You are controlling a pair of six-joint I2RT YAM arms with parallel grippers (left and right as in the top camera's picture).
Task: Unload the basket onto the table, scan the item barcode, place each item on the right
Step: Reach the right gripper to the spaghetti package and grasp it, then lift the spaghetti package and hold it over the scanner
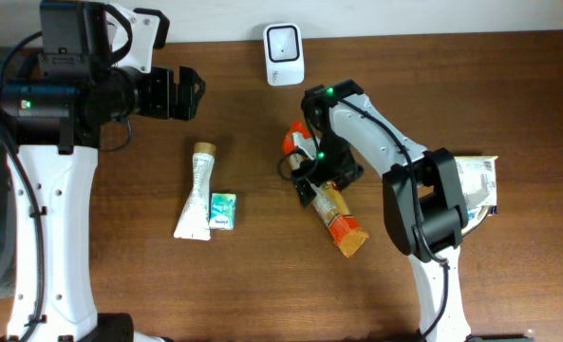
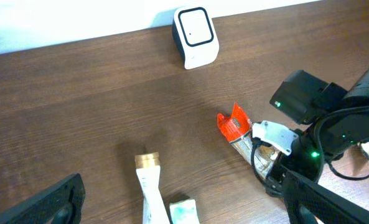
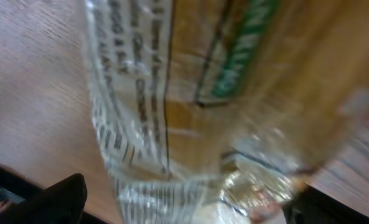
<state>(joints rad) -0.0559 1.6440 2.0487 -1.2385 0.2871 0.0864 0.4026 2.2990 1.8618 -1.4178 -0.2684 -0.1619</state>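
My right gripper moves down onto the middle of the packet next, because its open fingers already stand wide apart with the slanted wrapper between them.
A clear snack packet (image 1: 338,214) with a red end and an orange end lies slanted on the brown table (image 1: 120,275), right of centre. My right gripper (image 1: 321,176) hangs low over its middle. In the right wrist view the packet (image 3: 221,93) fills the frame, blurred, with printed bars near the bottom. The right gripper (image 3: 190,202) is open, its black fingers wide apart on either side of the packet. The white scanner (image 1: 284,52) stands at the table's far edge, also visible from the left wrist as scanner (image 2: 195,34). My left gripper (image 1: 191,92) is raised at the far left, open and empty.
A white tube (image 1: 197,190) with a gold cap and a small green box (image 1: 223,210) lie left of centre, below the left gripper (image 2: 187,199). A pale printed bag (image 1: 478,185) sits at the right edge by the right arm's base.
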